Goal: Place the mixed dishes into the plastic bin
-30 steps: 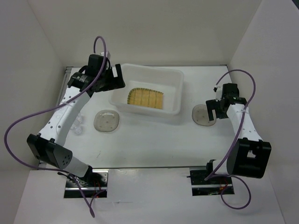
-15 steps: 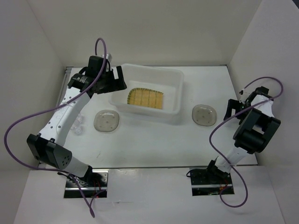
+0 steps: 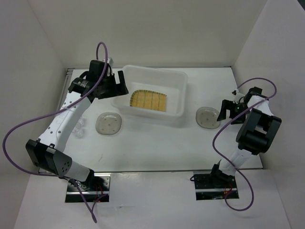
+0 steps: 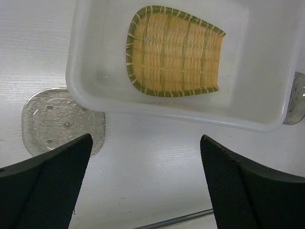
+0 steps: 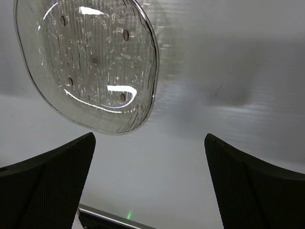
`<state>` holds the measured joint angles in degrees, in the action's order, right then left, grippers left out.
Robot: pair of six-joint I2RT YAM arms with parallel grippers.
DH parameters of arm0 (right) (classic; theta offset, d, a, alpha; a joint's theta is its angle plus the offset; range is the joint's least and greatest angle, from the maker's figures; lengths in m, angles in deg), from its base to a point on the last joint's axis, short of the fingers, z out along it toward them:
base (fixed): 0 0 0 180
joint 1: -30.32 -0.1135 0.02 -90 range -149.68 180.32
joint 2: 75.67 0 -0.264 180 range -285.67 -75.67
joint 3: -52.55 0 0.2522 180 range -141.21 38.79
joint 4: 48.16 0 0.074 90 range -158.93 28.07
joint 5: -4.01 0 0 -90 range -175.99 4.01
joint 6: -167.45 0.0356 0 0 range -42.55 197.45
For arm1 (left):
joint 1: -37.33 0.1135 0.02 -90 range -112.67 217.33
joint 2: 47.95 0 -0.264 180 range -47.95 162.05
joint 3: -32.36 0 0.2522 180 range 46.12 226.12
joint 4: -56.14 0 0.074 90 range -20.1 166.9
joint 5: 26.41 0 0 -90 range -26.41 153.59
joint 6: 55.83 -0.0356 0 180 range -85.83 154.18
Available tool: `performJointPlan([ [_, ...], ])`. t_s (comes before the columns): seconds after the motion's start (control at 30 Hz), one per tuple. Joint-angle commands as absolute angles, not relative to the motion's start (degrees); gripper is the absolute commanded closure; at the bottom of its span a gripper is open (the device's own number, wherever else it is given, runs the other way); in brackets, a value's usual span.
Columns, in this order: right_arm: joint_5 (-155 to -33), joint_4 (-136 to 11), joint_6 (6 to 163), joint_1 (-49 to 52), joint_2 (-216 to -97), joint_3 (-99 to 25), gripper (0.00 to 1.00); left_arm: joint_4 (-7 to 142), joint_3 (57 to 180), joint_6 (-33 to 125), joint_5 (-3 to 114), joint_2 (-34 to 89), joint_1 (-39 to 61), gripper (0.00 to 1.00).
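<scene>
The right gripper moves down next, shifting toward the bin (image 3: 177,81) onto the saucer's nearest rim.
The yellow woven fan-shaped plate (image 3: 149,100) (image 4: 174,51) lies inside the plastic bin (image 3: 177,81) (image 4: 267,105). One grey saucer (image 3: 109,123) (image 4: 59,119) lies on the table left of the bin. The other saucer (image 3: 208,117) (image 5: 88,62) lies to the bin's right. Small clear cups (image 3: 79,127) sit near the left arm. My left gripper (image 3: 117,86) (image 4: 145,186) is open and empty, hovering at the bin's left end. My right gripper (image 3: 225,112) (image 5: 150,186) is open and empty, just right of the right saucer.
White walls enclose the table on the left, back and right. A metal strip runs along the table's near edge (image 3: 152,171). The right arm's purple cable (image 3: 257,86) loops above its wrist.
My right arm pulled back from the right saucer toward the right wall, then turned back beside it. The saucer stays on the table. My left gripper barely moved.
</scene>
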<state>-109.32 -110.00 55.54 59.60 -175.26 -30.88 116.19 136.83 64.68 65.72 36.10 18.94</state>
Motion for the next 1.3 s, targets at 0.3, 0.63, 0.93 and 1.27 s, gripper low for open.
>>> performJointPlan([
  [0.3,-112.01,-102.0,58.9,54.93,-183.59,-28.8,0.07,119.91,138.05,67.3,66.76,32.91,19.23,0.0],
  [0.63,-115.61,-100.95,57.85,54.93,-188.43,-28.8,0.47,121.58,136.29,67.84,67.28,31.15,19.23,0.0],
  [0.93,-118.07,-100.95,57.32,56.16,-191.77,-29.41,0.99,122.64,135.59,68.36,67.81,30.53,19.23,0.0],
  [1.27,-121.06,-107.97,56.09,58.62,-183.61,-31.52,0.99,122.64,133.31,67.14,67.81,28.96,20.98,0.0],
])
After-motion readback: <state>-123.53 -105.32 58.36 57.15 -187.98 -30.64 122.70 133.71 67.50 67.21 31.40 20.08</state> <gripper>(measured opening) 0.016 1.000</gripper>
